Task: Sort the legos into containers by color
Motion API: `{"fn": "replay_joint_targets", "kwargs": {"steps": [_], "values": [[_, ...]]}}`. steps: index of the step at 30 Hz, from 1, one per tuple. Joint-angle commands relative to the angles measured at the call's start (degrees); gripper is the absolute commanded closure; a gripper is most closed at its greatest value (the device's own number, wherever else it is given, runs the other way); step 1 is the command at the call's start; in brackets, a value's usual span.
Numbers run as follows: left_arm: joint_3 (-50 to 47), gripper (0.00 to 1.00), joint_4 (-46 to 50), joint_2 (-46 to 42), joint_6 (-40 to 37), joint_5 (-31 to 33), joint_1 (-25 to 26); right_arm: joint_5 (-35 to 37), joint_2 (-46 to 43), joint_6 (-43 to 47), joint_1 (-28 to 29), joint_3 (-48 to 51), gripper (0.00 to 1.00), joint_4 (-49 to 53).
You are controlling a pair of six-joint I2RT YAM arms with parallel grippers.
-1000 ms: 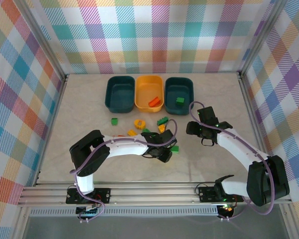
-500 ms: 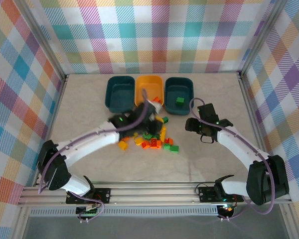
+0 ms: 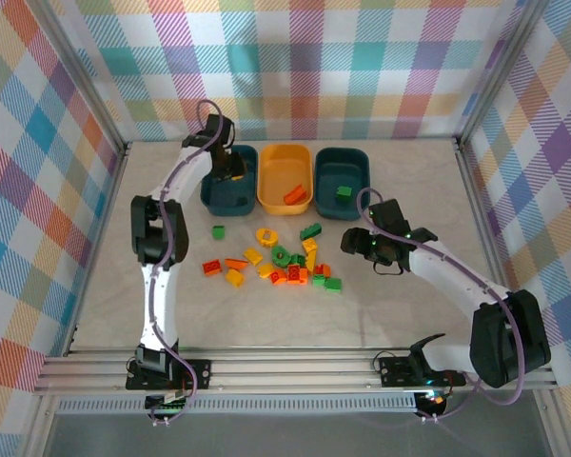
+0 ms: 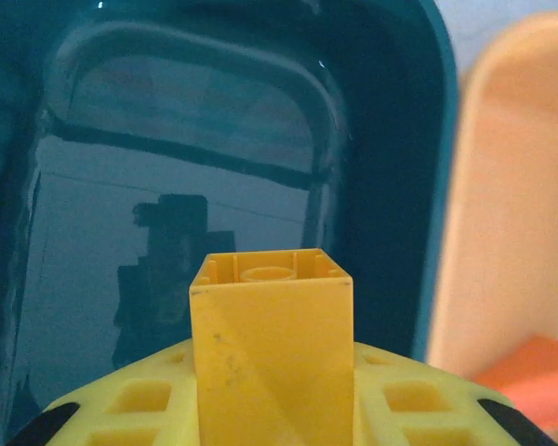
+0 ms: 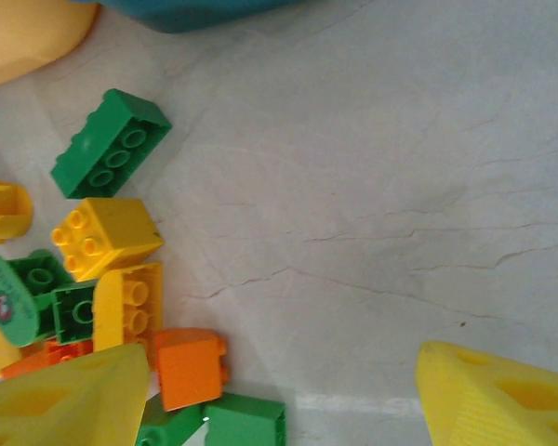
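The robot's right gripper will first move outward over the far end of the pile, then go down to the green lego with free sides to get astride it.
My left gripper [image 3: 226, 164] hangs over the left dark teal container [image 3: 212, 187], shut on a yellow lego [image 4: 271, 344] that stands upright between its pads above the tub's bare floor [image 4: 167, 195]. The yellow-orange container [image 3: 270, 181] holds a red-orange lego [image 3: 293, 195]; the right teal container [image 3: 360, 171] holds a green one [image 3: 344, 192]. Several yellow, red-orange and green legos [image 3: 278, 263] lie scattered mid-table. My right gripper [image 3: 360, 244] is open just right of them, low over the table, with an orange lego [image 5: 188, 367] and a green lego [image 5: 248, 424] beside its left finger [image 5: 65, 400].
The three tubs stand in a row at the back of the table. A lone green brick [image 3: 218, 231] and a red one [image 3: 210, 268] lie left of the pile. Bare tabletop [image 5: 391, 204] stretches to the right of my right gripper. Checked walls enclose the table.
My left arm has swung from the pile up to the left teal tub, carrying the yellow lego. The right gripper has edged slightly left toward the pile.
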State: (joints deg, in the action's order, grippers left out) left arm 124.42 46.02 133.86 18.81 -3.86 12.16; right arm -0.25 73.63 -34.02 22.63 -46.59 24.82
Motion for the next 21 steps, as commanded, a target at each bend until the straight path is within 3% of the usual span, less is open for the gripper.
{"fn": "replay_joint_targets", "kwargs": {"steps": [1,3,5,7,11,16,21], "values": [[9.09,0.82,10.45,3.94,0.19,-1.52,-0.02,-3.96,-1.95,-2.97,0.31,0.3,0.24,-1.44],[11.1,0.71,11.06,5.42,0.87,-2.21,-0.21,-4.07,-1.84,-3.05,0.39,-0.37,0.23,-0.84],[11.35,0.51,10.76,4.78,0.76,-2.41,-0.21,-3.84,-1.88,-2.81,0.57,-0.94,0.23,-0.26],[11.22,0.38,10.76,2.61,0.33,-2.4,-0.17,-3.12,-1.89,-2.58,0.87,-1.29,0.23,0.31],[5.16,0.23,7.51,-7.3,0.96,-3.08,-0.19,-2.15,-0.94,-3.0,1.93,-1.72,0.22,0.69],[-26.41,0.11,-12.09,-28.62,9.57,-7.02,0.89,0.98,4.61,-6.82,5.77,-4.42,0.25,-2.81],[-54.35,0.09,-23.06,-43.75,16.36,-5.6,4.27,4.05,14.88,-12.63,8.45,-11.58,0.28,-6.35]]}}
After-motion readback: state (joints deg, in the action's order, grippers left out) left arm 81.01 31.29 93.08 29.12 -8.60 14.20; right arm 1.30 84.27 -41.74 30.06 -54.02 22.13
